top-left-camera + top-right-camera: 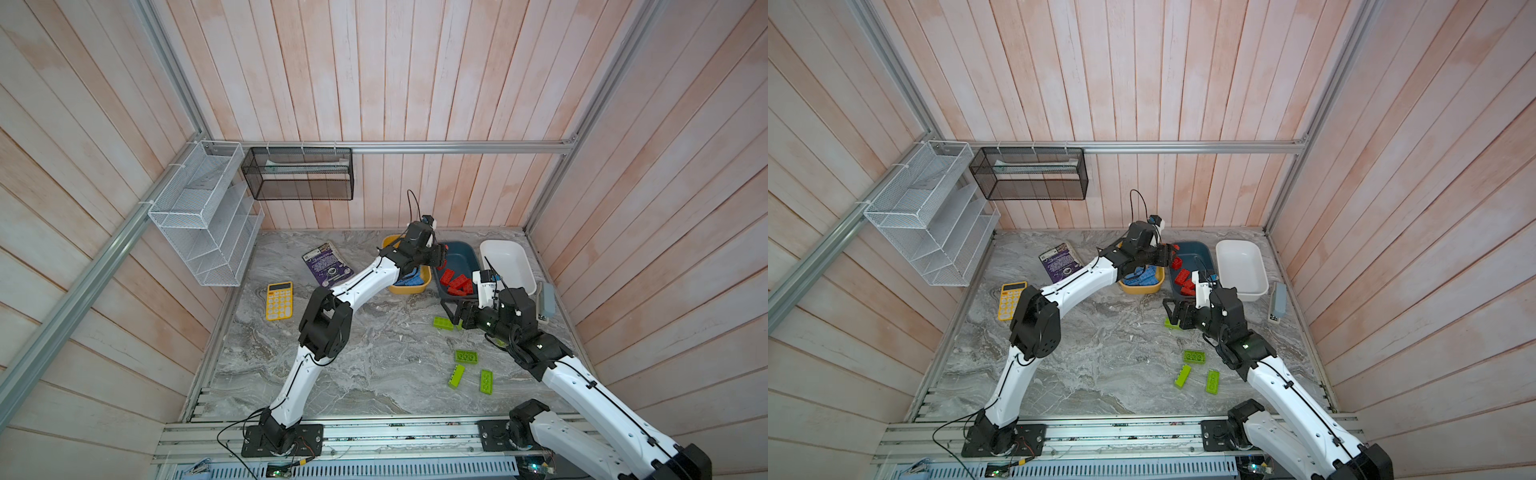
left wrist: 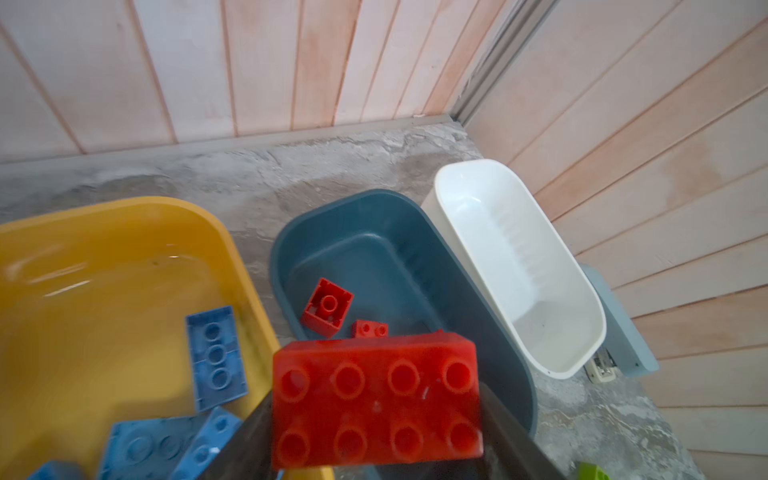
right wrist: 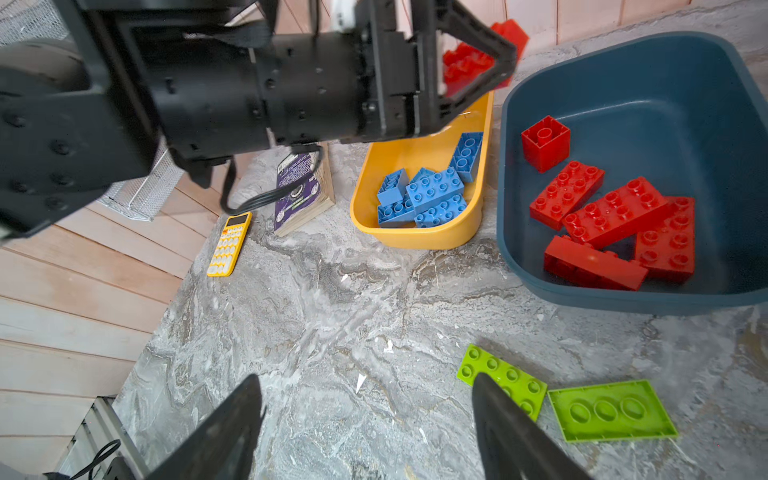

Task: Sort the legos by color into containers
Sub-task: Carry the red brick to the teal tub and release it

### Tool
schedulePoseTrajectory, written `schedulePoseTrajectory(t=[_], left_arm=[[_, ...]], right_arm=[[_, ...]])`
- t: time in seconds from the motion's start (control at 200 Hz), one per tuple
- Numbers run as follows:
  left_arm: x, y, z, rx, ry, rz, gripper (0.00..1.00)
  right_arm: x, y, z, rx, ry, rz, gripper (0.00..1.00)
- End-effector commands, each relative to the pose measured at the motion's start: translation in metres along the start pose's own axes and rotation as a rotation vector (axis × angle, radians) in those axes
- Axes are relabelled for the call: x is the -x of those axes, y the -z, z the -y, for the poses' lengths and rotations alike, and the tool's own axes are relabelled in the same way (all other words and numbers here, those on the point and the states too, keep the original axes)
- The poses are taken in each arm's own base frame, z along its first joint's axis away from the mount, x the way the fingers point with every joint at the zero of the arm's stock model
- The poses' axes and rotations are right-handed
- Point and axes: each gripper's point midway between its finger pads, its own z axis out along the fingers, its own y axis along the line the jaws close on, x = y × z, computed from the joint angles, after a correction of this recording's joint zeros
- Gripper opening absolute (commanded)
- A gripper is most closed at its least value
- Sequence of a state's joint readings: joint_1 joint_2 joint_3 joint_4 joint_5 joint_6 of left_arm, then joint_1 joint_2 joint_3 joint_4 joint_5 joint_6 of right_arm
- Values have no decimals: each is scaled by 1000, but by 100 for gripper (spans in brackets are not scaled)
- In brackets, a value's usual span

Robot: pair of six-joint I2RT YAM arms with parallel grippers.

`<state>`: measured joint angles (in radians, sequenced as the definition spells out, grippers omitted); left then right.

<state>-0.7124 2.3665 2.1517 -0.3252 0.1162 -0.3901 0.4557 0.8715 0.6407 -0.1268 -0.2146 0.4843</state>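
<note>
My left gripper will leave the yellow tub (image 1: 405, 289), lower over the teal tub's red legos and release the red lego with its own colour.
My left gripper (image 2: 376, 415) is shut on a red lego (image 2: 376, 399), held above the near rims of the yellow tub (image 1: 405, 289) and the dark teal tub (image 1: 459, 257). Several blue legos (image 3: 432, 195) lie in the yellow tub and several red legos (image 3: 615, 216) in the teal one. The white tub (image 1: 507, 264) holds nothing. My right gripper (image 3: 365, 376) hangs open over bare table, with one finger beside a lime green lego (image 3: 503, 378). A flipped green lego (image 3: 611, 411) lies next to that one. Three more green legos (image 1: 466, 356) lie nearer the front.
A yellow calculator (image 1: 279, 300) and a purple book (image 1: 328, 264) lie to the left of the tubs. A grey stapler (image 1: 546, 299) sits by the right wall. A white wire rack (image 1: 208, 216) and a black mesh basket (image 1: 299, 172) hang on the walls.
</note>
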Motion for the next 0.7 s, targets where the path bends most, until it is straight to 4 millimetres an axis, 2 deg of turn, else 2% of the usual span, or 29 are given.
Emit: schedulePoseTrajectory(t=[0.0, 0.22, 0.32, 0.395, 0.52, 0.645, 0.695], left_arm=[[-11, -17, 17, -91, 40, -44, 53], [-14, -40, 31, -179, 53, -48, 56], [-14, -41, 31, -188, 56, -46, 63], [-12, -39, 33, -186, 49, -39, 73], [11, -21, 37, -178, 26, 19, 92], [37, 6, 37, -162, 16, 64, 98], [47, 22, 36, -157, 22, 84, 100]], right_arm=[[9, 10, -4, -11, 41, 20, 79], [1, 14, 3, -44, 24, -1, 79], [-3, 13, 6, -56, 9, -17, 79], [-3, 12, 6, -61, 10, -27, 81], [-4, 13, 11, -102, 19, -48, 82], [-13, 12, 23, -172, 5, -80, 85], [-20, 11, 27, -197, -3, -96, 86]])
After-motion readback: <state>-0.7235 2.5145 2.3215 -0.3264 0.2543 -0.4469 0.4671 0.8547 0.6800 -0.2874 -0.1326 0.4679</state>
